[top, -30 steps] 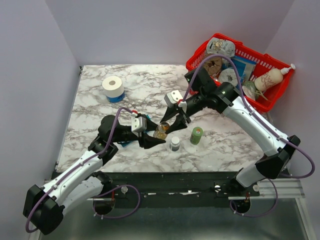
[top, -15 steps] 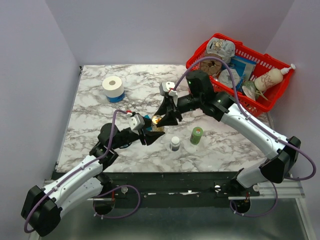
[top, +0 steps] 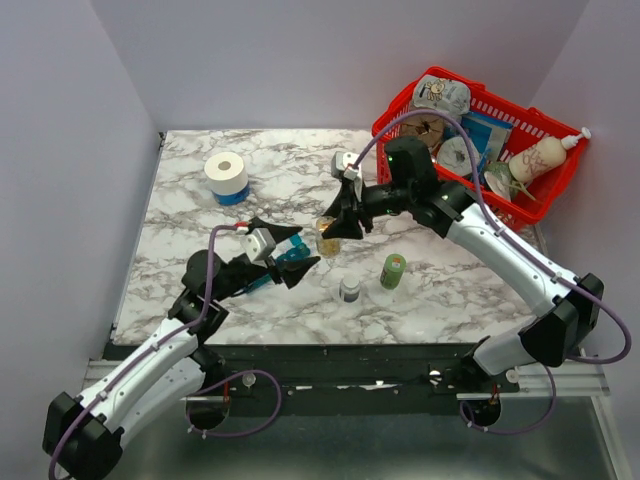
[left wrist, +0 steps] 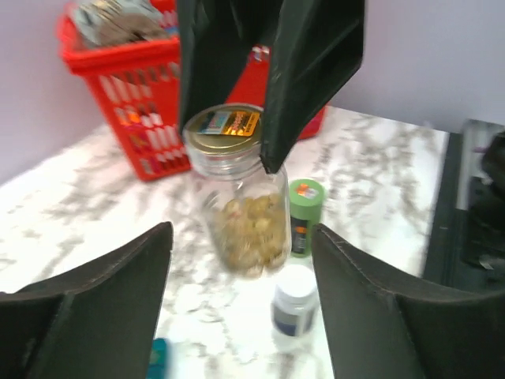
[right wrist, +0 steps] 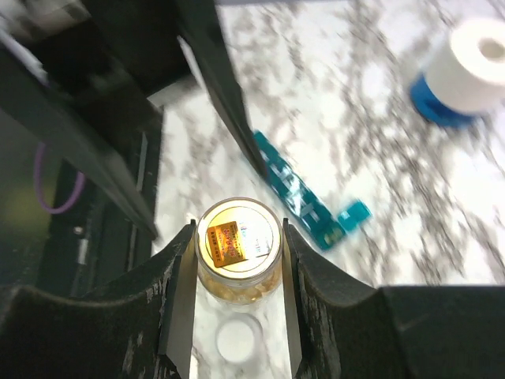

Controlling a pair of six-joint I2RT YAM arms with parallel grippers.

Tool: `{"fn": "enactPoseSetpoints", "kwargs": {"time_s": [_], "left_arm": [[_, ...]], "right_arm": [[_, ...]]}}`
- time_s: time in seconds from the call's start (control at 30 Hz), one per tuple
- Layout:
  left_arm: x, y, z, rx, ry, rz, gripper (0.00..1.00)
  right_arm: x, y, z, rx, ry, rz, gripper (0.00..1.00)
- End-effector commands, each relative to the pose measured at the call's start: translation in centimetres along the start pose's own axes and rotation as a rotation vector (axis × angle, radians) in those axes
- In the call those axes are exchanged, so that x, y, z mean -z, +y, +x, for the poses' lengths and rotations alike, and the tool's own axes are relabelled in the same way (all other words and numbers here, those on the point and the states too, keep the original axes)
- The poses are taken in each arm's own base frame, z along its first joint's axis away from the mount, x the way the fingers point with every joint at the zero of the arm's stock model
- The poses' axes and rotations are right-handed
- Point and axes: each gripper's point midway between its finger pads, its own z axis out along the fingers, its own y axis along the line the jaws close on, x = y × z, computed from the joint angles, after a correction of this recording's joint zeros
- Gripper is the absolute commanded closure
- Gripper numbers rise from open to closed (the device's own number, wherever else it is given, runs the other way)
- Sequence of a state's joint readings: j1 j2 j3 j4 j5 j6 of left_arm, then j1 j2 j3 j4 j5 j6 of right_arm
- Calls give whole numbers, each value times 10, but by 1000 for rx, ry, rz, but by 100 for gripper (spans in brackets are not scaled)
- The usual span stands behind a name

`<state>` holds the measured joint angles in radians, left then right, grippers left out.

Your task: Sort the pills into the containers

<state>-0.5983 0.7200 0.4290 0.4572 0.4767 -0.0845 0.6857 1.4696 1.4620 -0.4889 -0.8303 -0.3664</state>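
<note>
I will shift my right gripper right in the top view, then lower it to release the small clear bottle on the clear marble beyond the white bottle.
The pills are yellowish-brown pieces inside a small clear bottle with a tan cap. My right gripper is shut on this bottle just below the cap and holds it upright above the table. My left gripper is open, a little short of the bottle on its near-left side, and touches nothing. The containers form a narrow blue strip lying flat on the marble; in the top view the strip is partly hidden under the left gripper.
A white bottle with a dark body and a green bottle stand near the table's front. A paper roll sits at the back left. A red plastic basket full of items is at the back right.
My left gripper's jaws have opened and it has drawn back to the left, away from the bottle. The right gripper keeps its hold on the bottle, now slightly further right.
</note>
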Motion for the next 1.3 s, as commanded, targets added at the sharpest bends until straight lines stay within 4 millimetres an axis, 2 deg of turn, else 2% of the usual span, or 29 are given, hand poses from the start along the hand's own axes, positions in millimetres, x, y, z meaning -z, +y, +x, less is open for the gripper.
{"fn": "enactPoseSetpoints", "kwargs": {"time_s": [0.0,0.03,0.1,0.13,0.17,0.23,0.27,0.3,0.37,0.4,0.47,0.6,0.83,0.93,1.1,1.17,1.2,1.23,1.27], "left_arm": [[15,23,-14,-109,-3,-102,15],[20,26,-10,-140,26,-113,14],[26,36,-10,-168,55,-150,12],[31,41,-3,-174,91,-178,12],[34,46,-4,-200,106,-197,12],[41,59,6,-213,161,-271,11],[44,64,9,-217,179,-297,10],[45,68,12,-213,192,-317,10],[49,74,20,-212,218,-356,10],[50,76,25,-210,228,-362,9],[53,77,32,-209,242,-373,8],[56,79,38,-218,257,-384,8],[55,81,40,-219,260,-387,8],[56,81,43,-222,268,-388,8],[57,82,48,-230,286,-388,8],[57,83,50,-233,294,-386,8],[57,83,50,-233,296,-387,8],[57,84,50,-235,300,-389,8],[57,85,53,-234,307,-390,8]], "right_arm": [[22,-35,25,-14,56,160,80],[24,-42,38,-31,72,187,80],[26,-53,45,-14,65,223,80],[28,-62,51,-8,76,264,79],[26,-64,70,-19,99,280,79],[23,-80,78,9,83,337,79],[21,-87,103,-40,115,389,79],[20,-99,99,-18,75,436,79],[19,-110,121,-68,85,497,78],[16,-117,123,-51,55,526,78],[15,-126,136,-67,61,570,76],[14,-138,149,-84,39,634,74],[14,-151,188,-147,81,729,68],[13,-155,198,-158,96,748,65],[15,-153,207,-158,112,756,44],[17,-149,201,-142,101,744,36],[18,-144,202,-137,103,734,27],[21,-142,195,-118,91,729,11],[23,-138,189,-96,82,719,5]]}}
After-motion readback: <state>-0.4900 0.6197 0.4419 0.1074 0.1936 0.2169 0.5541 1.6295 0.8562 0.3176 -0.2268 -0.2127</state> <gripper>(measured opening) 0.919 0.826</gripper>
